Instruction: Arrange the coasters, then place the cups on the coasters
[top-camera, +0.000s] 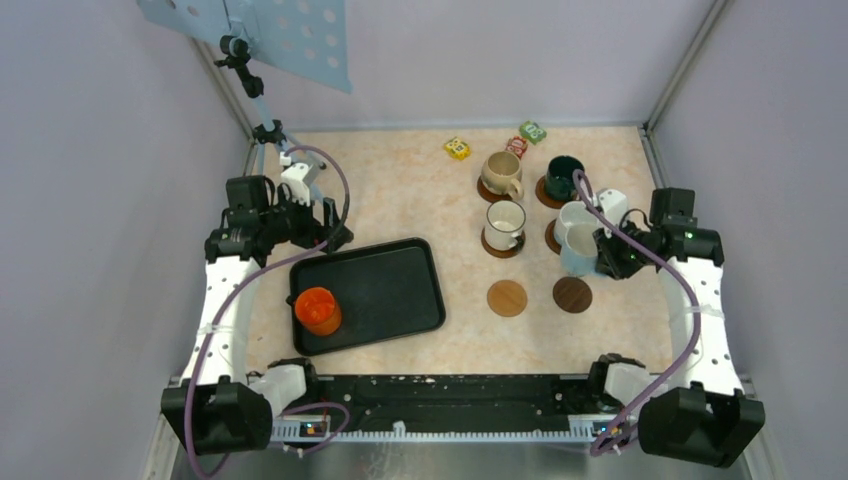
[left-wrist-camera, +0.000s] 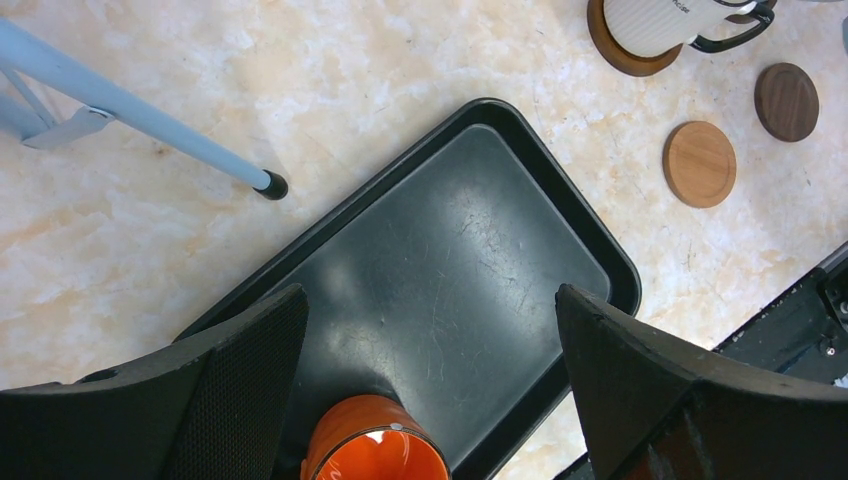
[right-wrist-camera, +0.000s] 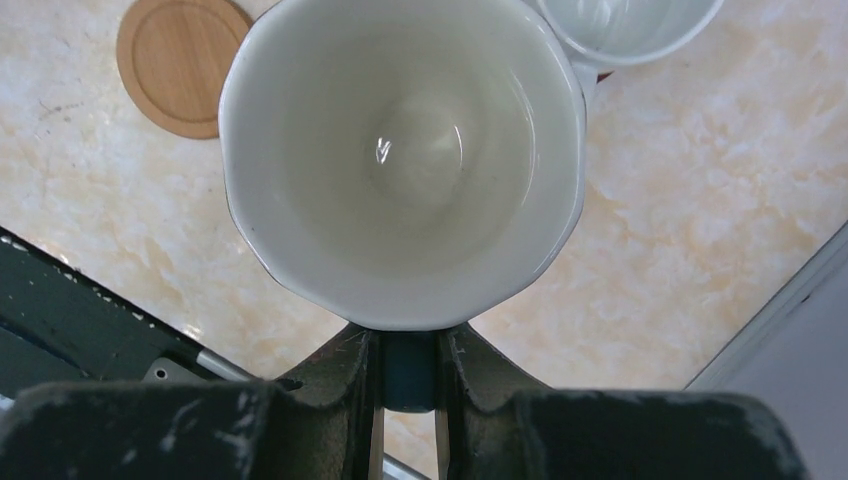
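The robot's right gripper should next draw the white cup back, lower it and let go of its handle there, since the still bare dark coaster (top-camera: 572, 295) lies back and below that gripper.
My right gripper (right-wrist-camera: 408, 365) is shut on the blue handle of a white cup (right-wrist-camera: 400, 150), which I hold just behind a bare dark coaster (top-camera: 572, 295). A bare light coaster (top-camera: 507, 298) lies to its left. Behind them, the beige cup (top-camera: 500, 175), the dark green cup (top-camera: 563, 180), the dark-rimmed white cup (top-camera: 505, 226) and a plain white cup (top-camera: 572, 217) each stand on a coaster. The orange cup (top-camera: 318, 310) stands on the black tray (top-camera: 400, 280). My left gripper (left-wrist-camera: 430, 295) hangs open above the tray, with the orange cup (left-wrist-camera: 375, 440) below and between its fingers, untouched.
Yellow (top-camera: 457, 148), red (top-camera: 516, 146) and green (top-camera: 532, 131) packets lie at the back of the table. A blue stand (top-camera: 265, 110) with a perforated board rises at the back left, and its foot (left-wrist-camera: 270, 185) rests near the tray. Walls close in both sides.
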